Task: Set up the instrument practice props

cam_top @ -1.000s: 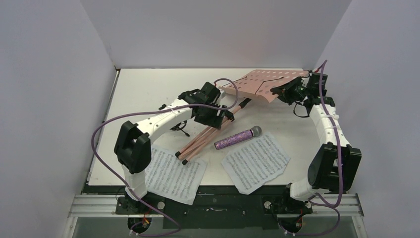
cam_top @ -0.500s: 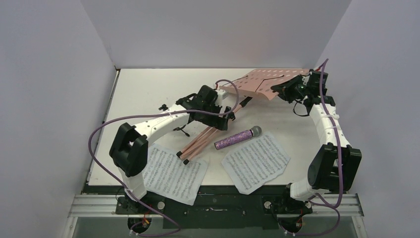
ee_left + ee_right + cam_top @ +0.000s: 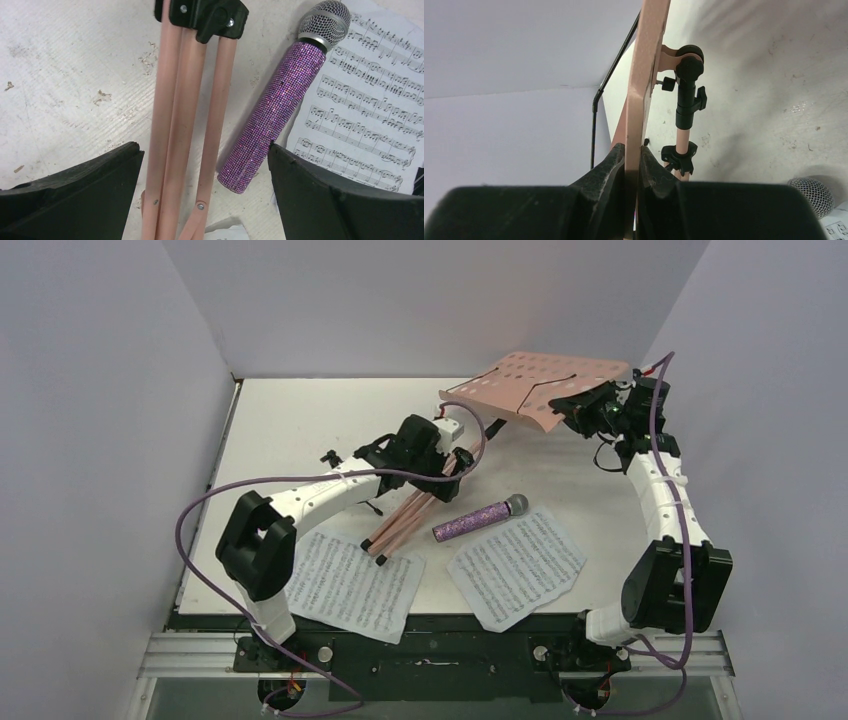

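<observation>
I should move my left gripper toward the black bracket of the folded legs next, to close its fingers around the legs just below the bracket.
The pink music stand lies tilted: its perforated tray [image 3: 540,385] is lifted at the back right, and its folded tripod legs [image 3: 405,515] slant down to the table. My right gripper [image 3: 582,405] is shut on the tray's edge [image 3: 646,60], which is pinched between both fingers [image 3: 634,150]. My left gripper [image 3: 440,465] hovers open over the legs [image 3: 185,100], its jaws wide on either side [image 3: 202,147] and touching nothing. The purple glitter microphone [image 3: 480,519] [image 3: 280,105] lies beside the legs. Two sheet-music pages [image 3: 350,583] [image 3: 517,565] lie flat near the front.
A small black piece [image 3: 327,455] shows just behind the left arm, and more black parts [image 3: 368,504] are half hidden under it. White walls close in the table on the left, back and right. The legs' feet [image 3: 380,552] rest at the left page's edge.
My left gripper opened wide above the legs. My right gripper lifted the tray end higher, tilting the stand up. The legs' feet slid slightly toward the right.
</observation>
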Available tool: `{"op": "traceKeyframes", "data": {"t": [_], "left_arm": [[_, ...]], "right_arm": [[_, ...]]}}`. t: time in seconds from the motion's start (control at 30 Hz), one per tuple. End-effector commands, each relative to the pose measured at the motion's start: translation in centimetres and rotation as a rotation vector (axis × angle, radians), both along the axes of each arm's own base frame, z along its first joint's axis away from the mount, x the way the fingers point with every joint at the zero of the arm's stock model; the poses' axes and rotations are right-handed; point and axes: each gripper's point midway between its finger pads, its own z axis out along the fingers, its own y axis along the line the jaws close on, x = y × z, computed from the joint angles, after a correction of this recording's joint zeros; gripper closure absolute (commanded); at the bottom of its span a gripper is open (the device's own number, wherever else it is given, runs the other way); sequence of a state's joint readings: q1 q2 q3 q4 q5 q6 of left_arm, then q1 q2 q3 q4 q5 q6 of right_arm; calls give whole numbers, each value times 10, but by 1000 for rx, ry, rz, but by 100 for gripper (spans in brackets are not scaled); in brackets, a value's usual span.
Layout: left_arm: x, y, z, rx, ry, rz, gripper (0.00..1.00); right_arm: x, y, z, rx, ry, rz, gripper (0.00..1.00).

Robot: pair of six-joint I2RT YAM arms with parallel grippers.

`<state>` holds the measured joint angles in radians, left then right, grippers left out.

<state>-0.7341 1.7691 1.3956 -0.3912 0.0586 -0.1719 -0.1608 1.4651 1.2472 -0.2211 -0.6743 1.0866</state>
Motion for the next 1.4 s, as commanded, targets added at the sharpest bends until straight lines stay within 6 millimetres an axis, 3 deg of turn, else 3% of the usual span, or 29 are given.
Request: {"op": "traceKeyframes", "data": {"t": [0.0,0.17,0.4,0.87,1.1,1.37], "left_arm": [[7,-18,0,14,-71,-78,3],[13,-25,-9,9,-67,-65,3],[30,-19,-22,59,-100,8,0],[42,-25,-13,37,-88,9,47],[49,-22,12,-5,-115,24,79],[60,-21,55,-77,-171,57,91]], "right_arm": [[-25,19,164,-22,-556,96,95],[-27,20,170,-4,-568,96,95],[-33,23,179,15,-582,105,95],[-46,27,212,52,-641,120,95],[-56,29,244,23,-710,132,95],[-77,33,288,-75,-855,152,95]]}}
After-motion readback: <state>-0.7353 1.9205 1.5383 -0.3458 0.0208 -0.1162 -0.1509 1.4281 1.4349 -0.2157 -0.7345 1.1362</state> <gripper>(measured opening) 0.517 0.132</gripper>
